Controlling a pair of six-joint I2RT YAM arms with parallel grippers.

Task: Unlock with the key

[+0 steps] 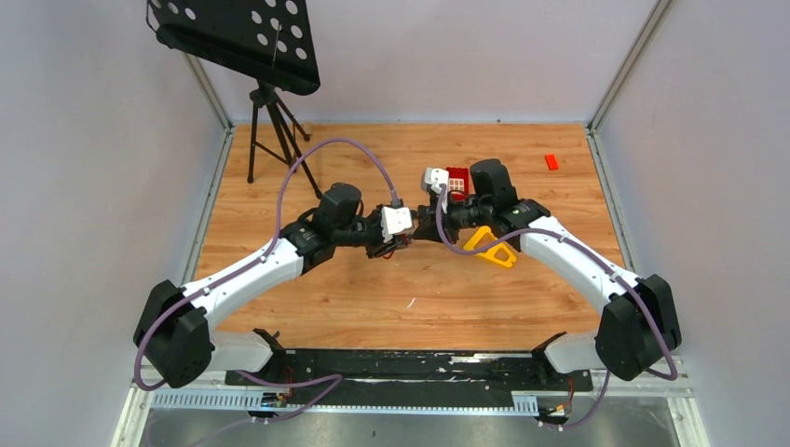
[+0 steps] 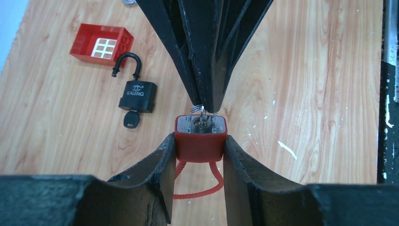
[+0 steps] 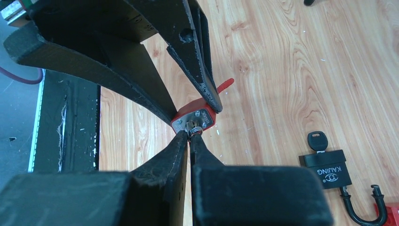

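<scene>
I will next move my left gripper slightly toward the right gripper, because the padlock's keyhole side points at that gripper's fingers. Then I will release the red padlock's body.
A red padlock with a red cable shackle hangs above the wooden floor, and my left gripper is shut on its body, one finger on each side. The keyhole face points at my right gripper. That gripper is shut on the key, whose blade sits in the padlock keyhole; only the metal ring and a bit of the key show past the fingertips. In the top view the two grippers meet tip to tip at mid-table, left gripper against right gripper.
A black padlock with an open shackle and its own key in it lies on the wood beside a red open box. A yellow triangular piece lies under the right arm. A small red piece and a tripod stand farther back.
</scene>
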